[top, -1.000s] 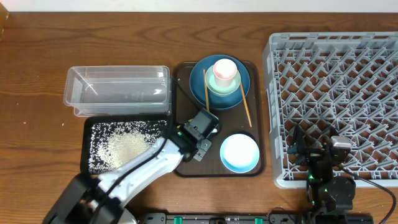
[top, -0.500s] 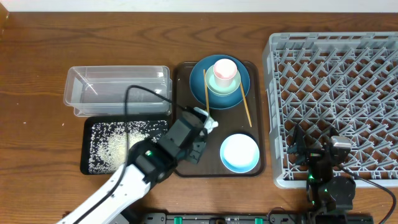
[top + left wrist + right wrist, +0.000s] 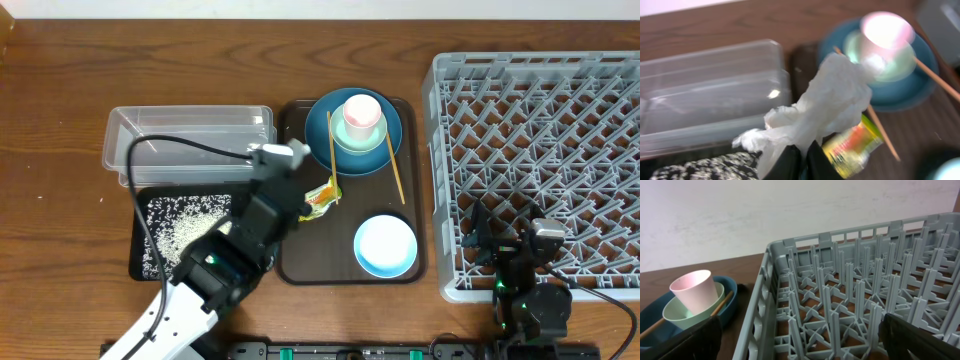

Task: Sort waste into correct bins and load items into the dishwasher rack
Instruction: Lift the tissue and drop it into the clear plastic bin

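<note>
The napkin hangs beyond the end of my left gripper, so I should move the gripper left in the overhead view, down over the clear tub's inside, then release it.
My left gripper (image 3: 800, 156) is shut on the crumpled white napkin (image 3: 832, 102) and holds it up. In the overhead view the gripper (image 3: 276, 160) and napkin (image 3: 294, 152) are at the right end of the clear tub (image 3: 190, 140). The yellow-green wrapper (image 3: 322, 196) lies on the brown tray, and shows just right of the jaws in the left wrist view (image 3: 852, 147). The black bin (image 3: 160, 222) holds white rice grains. The blue plate (image 3: 318, 128) carries the green bowl (image 3: 358, 140) and pink cup (image 3: 362, 112), with chopsticks (image 3: 396, 172) beside them. My right gripper (image 3: 800, 347) is open over the rack's (image 3: 540, 120) front edge.
The brown tray (image 3: 300, 262) also holds the white/light-blue bowl (image 3: 385, 245). The left arm stretches from the front edge across the black bin. The clear tub (image 3: 705, 95) looks empty. The grey rack fills the right side of the table.
My left gripper has risen from the tray and moved back and left with the napkin, to the clear tub's right end. The wrapper is now uncovered. The right arm has not moved.
</note>
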Available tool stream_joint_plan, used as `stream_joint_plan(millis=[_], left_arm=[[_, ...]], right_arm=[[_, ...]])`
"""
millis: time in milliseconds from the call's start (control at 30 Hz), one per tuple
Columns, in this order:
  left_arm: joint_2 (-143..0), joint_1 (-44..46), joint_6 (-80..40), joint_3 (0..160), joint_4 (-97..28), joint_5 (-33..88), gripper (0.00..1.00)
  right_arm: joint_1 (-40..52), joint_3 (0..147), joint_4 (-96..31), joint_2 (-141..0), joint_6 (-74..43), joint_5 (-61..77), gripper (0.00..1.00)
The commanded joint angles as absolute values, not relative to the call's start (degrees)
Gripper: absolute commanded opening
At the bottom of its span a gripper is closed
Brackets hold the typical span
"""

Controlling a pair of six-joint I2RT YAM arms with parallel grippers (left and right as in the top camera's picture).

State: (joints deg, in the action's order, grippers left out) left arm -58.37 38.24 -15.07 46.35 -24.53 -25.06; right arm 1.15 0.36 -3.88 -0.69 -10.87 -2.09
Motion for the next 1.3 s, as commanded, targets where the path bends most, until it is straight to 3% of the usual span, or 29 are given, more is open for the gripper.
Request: stream_joint_plan(millis=[0,167,467,800,933,1000,1033,1100,1267], left_arm=[[-58.11,33.5,-15.35,45.98,-22.63,-29.63,0.06],[-59.53,24.27,-15.35,45.98,-19.66,-27.38,0.06],[-67.44,10.22,-15.35,45.98,-13.26,-10.37,0.06],[-77.91,6.48,-15.35,45.98,-8.27,-4.89,0.07],[-79.92,6.5,-15.35,45.98,-6.7,-4.89,0.31],[-80.16,6.5,-15.38,45.98,-6.33,-4.89,0.58],[-80.12,6.5,-15.35,45.98,-6.26,-4.82,0.66],[-79.59,6.5,-15.35,45.98,-6.17,-2.68,0.73],[-75.5,6.57,-14.9,45.98,-6.85,15.38,0.75]], right_arm=[[0.71,0.32,-4.1,-0.38,-10.63,-2.09,0.99],[0.71,0.32,-4.1,-0.38,-10.63,-2.09,0.99],[0.71,0.32,-4.1,-0.38,-10.63,-2.09,0.99],[0.71,0.32,-4.1,-0.38,-10.63,-2.09,0.99],[0.71,0.32,-4.1,-0.38,-10.63,-2.09,0.99],[0.71,0.32,-4.1,-0.38,-10.63,-2.09,0.99],[0.71,0.32,-4.1,-0.38,-10.63,-2.09,0.99],[0.71,0.32,-4.1,-0.4,-10.63,-2.09,0.99],[0.71,0.32,-4.1,-0.4,-10.63,-2.09,0.99]])
